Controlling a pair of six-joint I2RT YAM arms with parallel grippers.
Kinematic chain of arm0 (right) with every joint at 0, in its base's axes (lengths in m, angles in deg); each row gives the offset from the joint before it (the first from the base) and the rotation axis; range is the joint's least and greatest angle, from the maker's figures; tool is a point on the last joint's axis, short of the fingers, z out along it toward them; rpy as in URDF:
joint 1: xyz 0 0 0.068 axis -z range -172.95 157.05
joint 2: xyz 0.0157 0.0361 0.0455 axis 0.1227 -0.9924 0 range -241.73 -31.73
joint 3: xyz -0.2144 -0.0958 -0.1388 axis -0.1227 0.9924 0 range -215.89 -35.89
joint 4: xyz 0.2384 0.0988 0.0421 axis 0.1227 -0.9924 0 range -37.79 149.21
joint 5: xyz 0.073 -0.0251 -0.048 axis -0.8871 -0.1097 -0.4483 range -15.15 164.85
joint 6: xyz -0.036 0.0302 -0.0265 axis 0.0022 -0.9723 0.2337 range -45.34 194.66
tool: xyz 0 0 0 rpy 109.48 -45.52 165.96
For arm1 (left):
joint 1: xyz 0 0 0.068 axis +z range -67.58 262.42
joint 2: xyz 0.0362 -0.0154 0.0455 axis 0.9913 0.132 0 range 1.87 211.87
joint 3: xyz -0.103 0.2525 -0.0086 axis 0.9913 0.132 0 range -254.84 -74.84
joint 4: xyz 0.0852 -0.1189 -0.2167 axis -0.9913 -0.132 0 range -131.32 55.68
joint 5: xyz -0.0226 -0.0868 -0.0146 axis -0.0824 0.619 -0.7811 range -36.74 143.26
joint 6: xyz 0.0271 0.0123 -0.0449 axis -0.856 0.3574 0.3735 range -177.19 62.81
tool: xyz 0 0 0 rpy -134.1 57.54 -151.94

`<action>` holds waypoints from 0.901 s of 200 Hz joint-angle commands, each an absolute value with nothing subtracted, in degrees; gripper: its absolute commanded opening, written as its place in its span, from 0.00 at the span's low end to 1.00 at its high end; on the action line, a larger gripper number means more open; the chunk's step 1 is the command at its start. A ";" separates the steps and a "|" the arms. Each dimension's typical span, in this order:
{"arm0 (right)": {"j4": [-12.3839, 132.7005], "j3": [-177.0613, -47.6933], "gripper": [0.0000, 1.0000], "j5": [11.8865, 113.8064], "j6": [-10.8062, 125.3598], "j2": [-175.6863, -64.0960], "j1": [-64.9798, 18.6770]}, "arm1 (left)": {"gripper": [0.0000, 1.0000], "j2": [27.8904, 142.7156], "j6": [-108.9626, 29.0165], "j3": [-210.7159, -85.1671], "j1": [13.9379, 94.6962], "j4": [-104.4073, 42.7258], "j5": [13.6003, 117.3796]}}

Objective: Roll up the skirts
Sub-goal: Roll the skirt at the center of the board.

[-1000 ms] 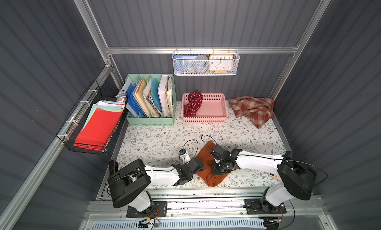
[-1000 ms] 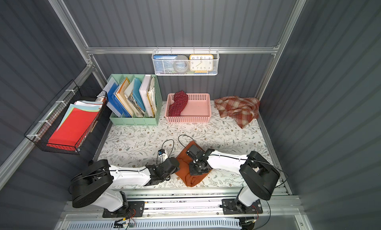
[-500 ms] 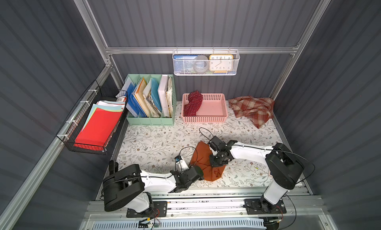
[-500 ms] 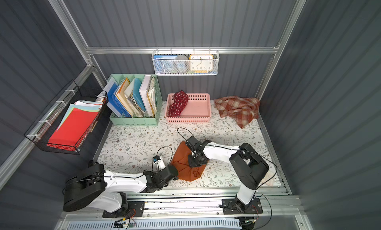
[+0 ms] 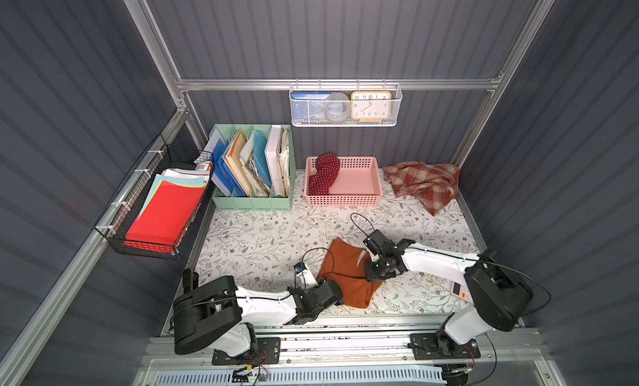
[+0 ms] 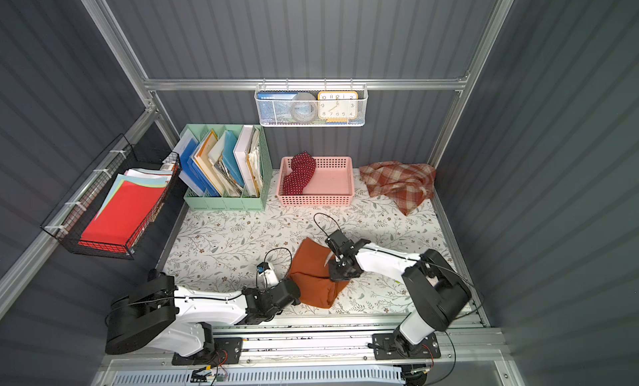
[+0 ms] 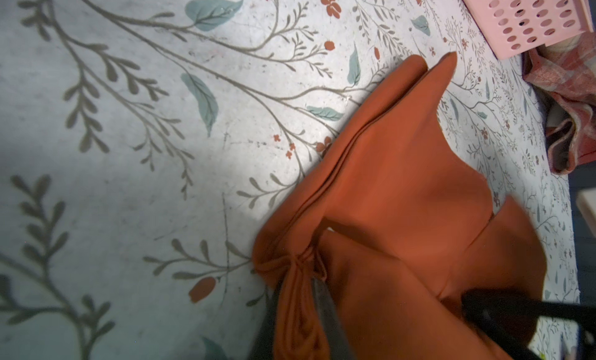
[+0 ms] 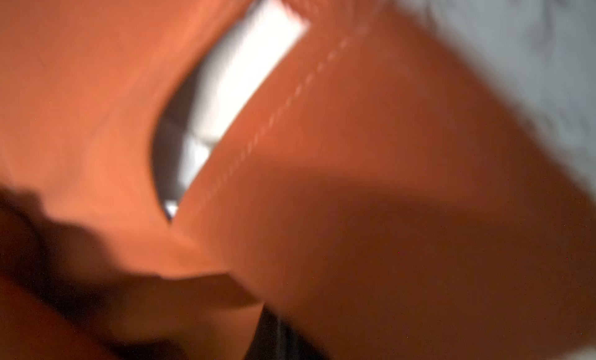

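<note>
The tabletop outward of my right gripper is bare, so next that gripper should pull the skirt's edge outward, away from my left gripper, to spread the bunched cloth, and then release it.
A plain rust-orange skirt [image 5: 347, 280] [image 6: 311, 280] lies near the front of the table in both top views. My left gripper [image 5: 340, 294] [image 7: 296, 297] is shut on its near left corner, with gathered cloth pinched between the fingers [image 7: 325, 310]. My right gripper [image 5: 371, 275] [image 6: 337, 275] is shut on the skirt's right edge. Orange cloth [image 8: 354, 181] fills the blurred right wrist view. A dark red polka-dot skirt [image 5: 323, 173] hangs in the pink basket [image 5: 359, 199]. The plaid skirt [image 5: 423, 183] lies crumpled at the back right.
A green file organiser [image 5: 254, 202] stands at the back left. A black wire basket of red paper [image 5: 162, 211] hangs on the left wall. A white wire basket with a clock [image 5: 345, 105] hangs on the back rail. A small calculator [image 5: 460, 291] lies beside the right arm.
The left gripper has drawn the skirt's corner toward the front edge. The right gripper went toward the back, then moved right. The skirt is more spread out.
</note>
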State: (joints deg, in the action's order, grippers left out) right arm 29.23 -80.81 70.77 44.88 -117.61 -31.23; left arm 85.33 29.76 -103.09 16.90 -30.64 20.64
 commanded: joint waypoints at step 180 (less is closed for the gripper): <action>32.88 -86.85 0.00 77.23 42.72 -131.30 -24.03 | 0.00 83.92 20.78 -102.17 16.98 -31.36 16.82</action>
